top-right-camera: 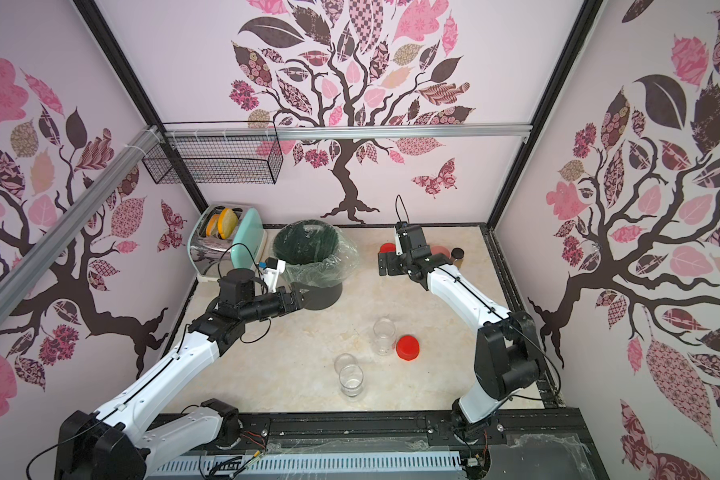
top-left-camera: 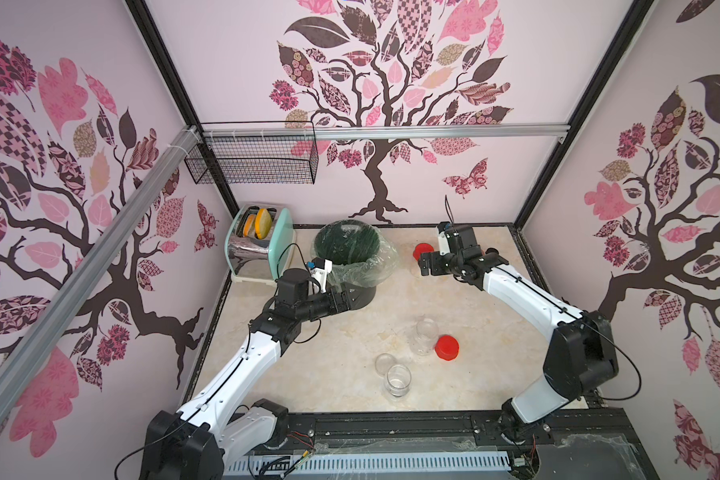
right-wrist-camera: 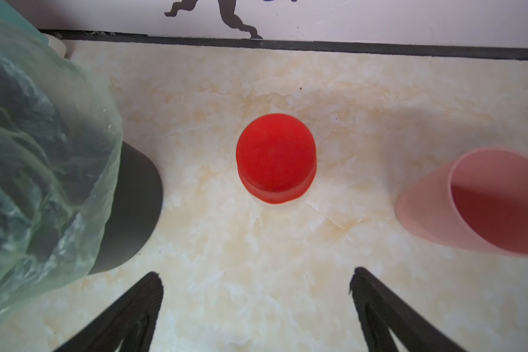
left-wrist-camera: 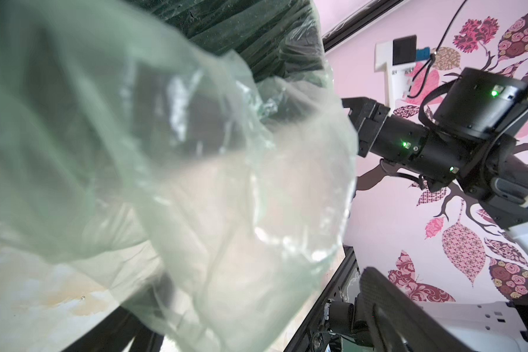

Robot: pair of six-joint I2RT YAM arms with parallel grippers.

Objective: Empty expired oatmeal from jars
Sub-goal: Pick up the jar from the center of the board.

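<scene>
My right gripper is open and should move outward and down until its fingers are on both sides of the third jar's red lid [right-wrist-camera: 276,153], which is outward of and below them.
Two clear jars stand open at the front middle in both top views. One jar [top-left-camera: 424,336] has a red lid [top-left-camera: 447,347] lying beside it; the nearer jar [top-left-camera: 398,380] has a clear lid [top-left-camera: 385,363] next to it. A third jar, under its red lid [right-wrist-camera: 276,157], stands at the back, just ahead of my open right gripper [right-wrist-camera: 256,280], whose fingers are apart from it. My left gripper [top-left-camera: 348,300] is open against the bin's loose plastic liner [left-wrist-camera: 195,183]. One left finger [left-wrist-camera: 378,292] shows; the liner veils the other. No oatmeal shows.
A black bin [top-left-camera: 348,245] with a clear liner stands at the back middle, a mint dish rack with plates [top-left-camera: 258,245] to its left. A pink cup [right-wrist-camera: 485,201] and a brown bottle [top-right-camera: 458,254] stand right of the capped jar. A wire basket [top-left-camera: 254,160] hangs on the back wall.
</scene>
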